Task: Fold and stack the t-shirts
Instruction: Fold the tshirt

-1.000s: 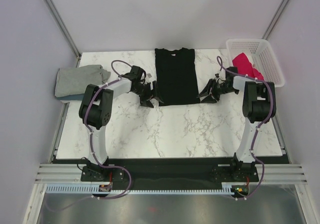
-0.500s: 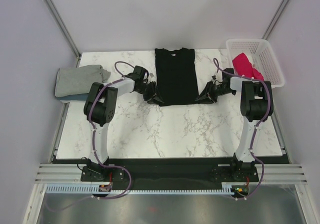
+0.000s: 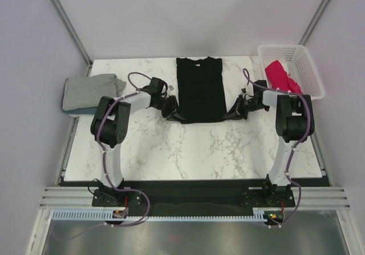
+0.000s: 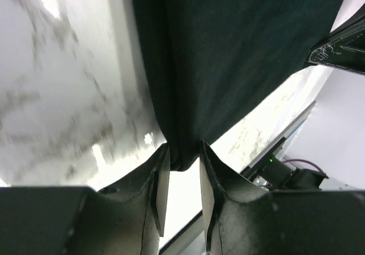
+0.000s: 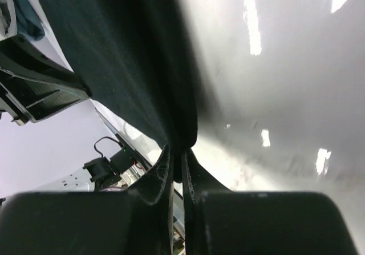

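My right gripper carries the shirt's near corner up and outward over the shirt's far neck end [image 3: 213, 63], which lies outward of it, next. Then it releases, with the long flat shirt folded.
A large black t-shirt [image 3: 198, 89] lies flat at the middle back of the marble table, neck label toward the far edge. My left gripper [image 3: 173, 111] is shut on its near left corner, and the left wrist view shows black cloth [image 4: 228, 55] pinched between the tips [image 4: 182, 152]. My right gripper [image 3: 235, 112] is shut on the near right corner, where the cloth [image 5: 114, 55] runs into the narrow slit between its fingers [image 5: 178, 152]. A folded grey t-shirt [image 3: 91, 90] rests on a blue one [image 3: 71, 111] at the left. A crimson-pink t-shirt [image 3: 279, 75] hangs out of the basket.
The white lattice basket [image 3: 311, 72] stands at the back right corner, just beyond my right arm. Purple walls and metal frame posts close in the back and sides. A black strip and rail run along the table's near edge [image 3: 194, 186].
Both grippers have closed from open onto the black t-shirt's near corners. The corners now bunch up toward the fingers.
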Tool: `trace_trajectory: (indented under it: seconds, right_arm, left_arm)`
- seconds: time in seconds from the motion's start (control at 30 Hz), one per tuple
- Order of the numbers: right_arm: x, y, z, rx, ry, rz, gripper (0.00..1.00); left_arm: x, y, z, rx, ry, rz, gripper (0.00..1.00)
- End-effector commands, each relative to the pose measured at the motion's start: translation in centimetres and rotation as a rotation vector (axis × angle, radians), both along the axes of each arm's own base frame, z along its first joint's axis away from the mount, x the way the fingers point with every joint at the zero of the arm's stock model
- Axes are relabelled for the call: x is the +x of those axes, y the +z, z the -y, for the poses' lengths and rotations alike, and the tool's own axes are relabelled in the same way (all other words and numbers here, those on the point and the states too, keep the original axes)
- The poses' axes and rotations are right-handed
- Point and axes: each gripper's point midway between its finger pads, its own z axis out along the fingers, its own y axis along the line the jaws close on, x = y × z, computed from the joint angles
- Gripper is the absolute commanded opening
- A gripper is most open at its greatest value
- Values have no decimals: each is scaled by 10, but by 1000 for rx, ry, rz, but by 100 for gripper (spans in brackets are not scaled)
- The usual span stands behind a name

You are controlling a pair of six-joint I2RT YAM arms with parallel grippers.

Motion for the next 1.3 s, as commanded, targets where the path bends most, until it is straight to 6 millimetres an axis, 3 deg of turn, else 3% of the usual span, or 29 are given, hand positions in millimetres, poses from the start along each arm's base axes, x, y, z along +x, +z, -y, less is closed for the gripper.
trace_trajectory:
  seconds: [0.0, 0.03, 0.23, 0.33, 0.57, 0.67, 0.77, 0.87, 0.9, 0.93, 1.0, 1.07, 1.1, 1.13, 1.17, 1.23, 1.27]
  right_arm:
    - [-10, 40, -4, 16, -6, 77, 0]
    - [-13, 44, -5, 21, -12, 78, 0]
    - [-49, 71, -7, 47, -42, 86, 0]
    - [-64, 82, -8, 56, -51, 103, 0]
    - [-94, 111, -10, 73, -49, 135, 0]
    - [-97, 131, -9, 66, -36, 196, 0]
    - [-81, 153, -8, 55, -36, 281, 0]
    - [-49, 164, -9, 65, -55, 331, 0]
    - [-32, 165, -8, 66, -65, 337, 0]
    - [-18, 169, -8, 69, -70, 365, 0]
    - [14, 171, -8, 65, -80, 387, 0]
    - [40, 175, -7, 74, -89, 422, 0]
    - [62, 175, -8, 79, -91, 435, 0]
    - [70, 175, -19, 91, -73, 440, 0]
    - [84, 177, -22, 103, -75, 463, 0]
    - [119, 173, -28, 117, -71, 497, 0]
    - [130, 172, -32, 124, -67, 513, 0]
  left_arm:
    - [-3, 63, 5, -70, -3, 114, 34]
    - [-17, 67, 3, -80, -36, 78, 2]
    - [-36, 105, -1, -111, -66, 148, 2]
    - [-53, 106, -6, -104, -79, 141, 2]
    - [-103, 132, -14, -112, -150, 176, 2]
    - [-115, 141, -11, -116, -184, 208, 2]
    - [-101, 154, -10, -109, -177, 274, 2]
    - [-69, 157, -14, -100, -132, 294, 2]
    - [-56, 165, -14, -105, -118, 318, 2]
    - [-40, 154, -21, -92, -90, 291, 2]
    - [-14, 161, -25, -93, -67, 338, 2]
    - [10, 149, -33, -77, -36, 328, 2]
    - [24, 156, -35, -79, -23, 359, 2]
    - [36, 157, -39, -78, -7, 370, 2]
    - [49, 144, -40, -71, -1, 358, 2]
    - [77, 148, -44, -59, 25, 410, 2]
    - [89, 136, -44, -52, 27, 409, 2]
